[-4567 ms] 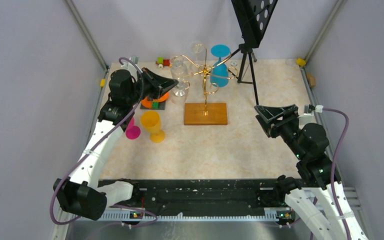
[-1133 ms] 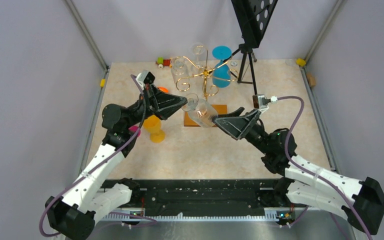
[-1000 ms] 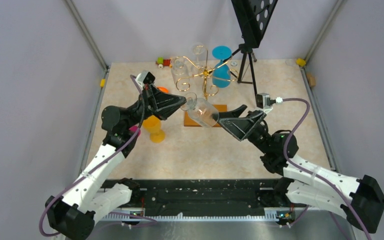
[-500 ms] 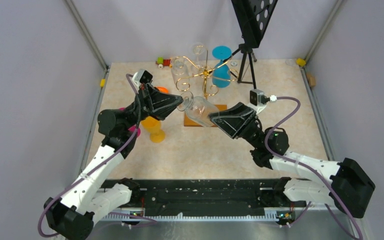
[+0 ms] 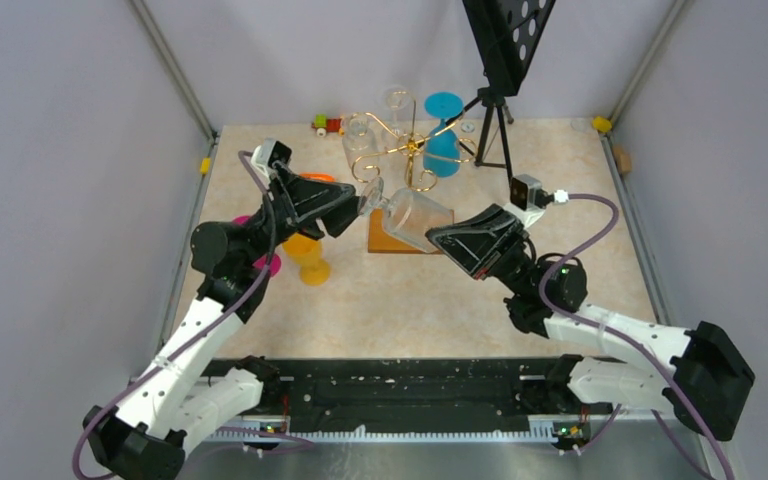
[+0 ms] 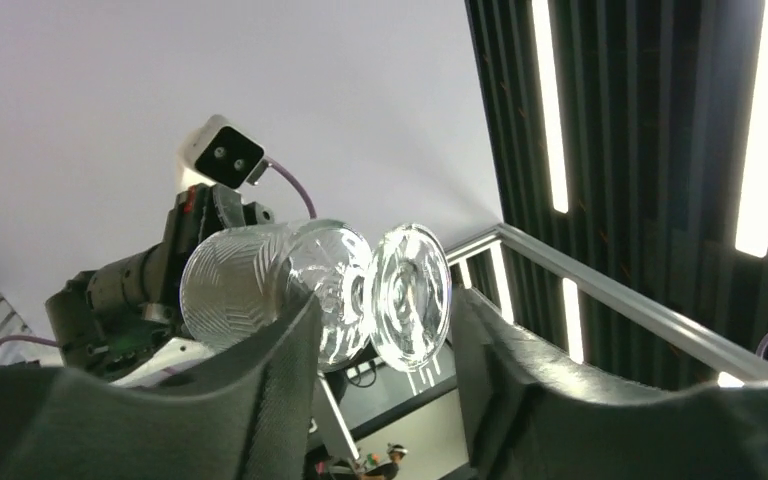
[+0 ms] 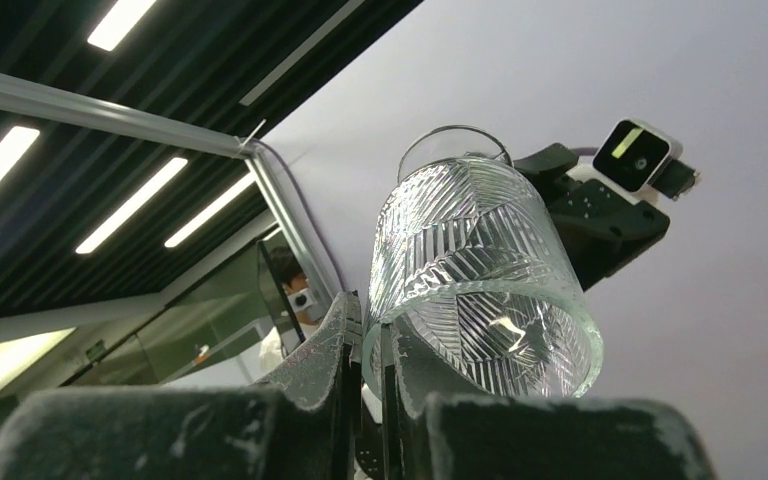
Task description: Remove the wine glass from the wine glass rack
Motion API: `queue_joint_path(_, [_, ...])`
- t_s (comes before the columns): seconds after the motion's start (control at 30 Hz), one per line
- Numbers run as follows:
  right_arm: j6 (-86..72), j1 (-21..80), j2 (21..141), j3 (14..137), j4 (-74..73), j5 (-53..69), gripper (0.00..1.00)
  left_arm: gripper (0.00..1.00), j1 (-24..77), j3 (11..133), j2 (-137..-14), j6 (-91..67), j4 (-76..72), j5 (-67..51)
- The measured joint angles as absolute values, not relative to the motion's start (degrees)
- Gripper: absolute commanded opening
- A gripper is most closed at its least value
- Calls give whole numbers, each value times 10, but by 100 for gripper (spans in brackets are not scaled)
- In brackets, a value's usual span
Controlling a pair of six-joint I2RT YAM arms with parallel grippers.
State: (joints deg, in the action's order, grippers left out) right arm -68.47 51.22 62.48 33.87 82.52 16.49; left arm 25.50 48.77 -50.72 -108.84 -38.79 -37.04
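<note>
I need to swing my right gripper down next, with its fingers pointing down, to the bare tabletop by the yellow cup, below and to the left in the top view, and let go of the wine glass there.
A clear ribbed wine glass (image 5: 415, 214) hangs on its side in the air over the wooden base (image 5: 384, 238) of the gold wine glass rack (image 5: 407, 148). My right gripper (image 5: 439, 237) is shut on the wall of the bowl at its rim. In the right wrist view the wine glass (image 7: 480, 265) has that wall pinched in my right gripper (image 7: 372, 322). My left gripper (image 5: 357, 205) is open around the foot. In the left wrist view the wine glass foot (image 6: 410, 295) sits free between the spread fingers of my left gripper (image 6: 388, 318).
Two clear glasses (image 5: 358, 135) and a blue one (image 5: 441, 138) hang on the rack. A yellow cup (image 5: 306, 250) and a pink one (image 5: 261, 263) stand under my left arm. A black tripod (image 5: 497, 120) stands at the back right, a small toy (image 5: 327, 125) at the back.
My right gripper moved in and shut on the rim of the bowl. My left gripper, which had been shut at the stem and foot, has opened and drawn back slightly to the left.
</note>
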Motion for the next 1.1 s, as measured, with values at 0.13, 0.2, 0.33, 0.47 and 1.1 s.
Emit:
queue_joint_path(0.13, [-648,512,577,339,769,146,0,71,255,505,-490,-1003,-331,-359])
queue_joint_path(0.2, [-625,512,548,339,723,135,0,74,253,531,-485,-941,-280,-353])
queue_joint_path(0.33, [-555,512,501,381,546,133,0,76,249,605,-471,-779,-120,-313])
queue_joint_path(0.47, [-479,512,471,449,352,132,0,77,248,687,-449,-594,54,-196])
queue_joint_path(1.1, [-270,583,689,672,-200,106,0,82,247,710,-436,-265,290,237])
